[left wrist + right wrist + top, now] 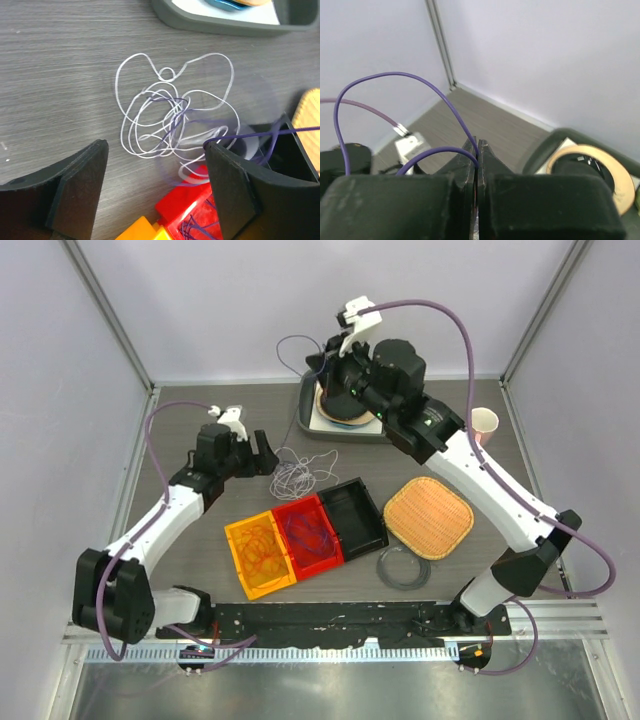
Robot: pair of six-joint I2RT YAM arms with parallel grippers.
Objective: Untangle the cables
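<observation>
The robot's right gripper should next move back and down to the red bin (308, 532) and let go of its purple cable there, since cable of the same color is already inside.
A white cable tangle (300, 472) lies on the table, with purple strands running through it, as the left wrist view (170, 110) shows. My left gripper (262, 452) is open just left of it, its jaws (156, 147) apart above the table short of the tangle. A purple cable (260, 134) passes over its right finger. My right gripper (318, 365) is raised at the back, shut (477, 145) on a purple cable (395, 75) that loops up from it. An orange-red cable lies in the orange bin (260, 555). Purple cable lies in the red bin (308, 532).
A black bin (355, 515) stands next to the red one. A woven tray (428, 517) and a clear ring (403, 567) are at the right. A grey tray (310, 420) with a plate sits under the right gripper. A mug (483, 422) is at far right.
</observation>
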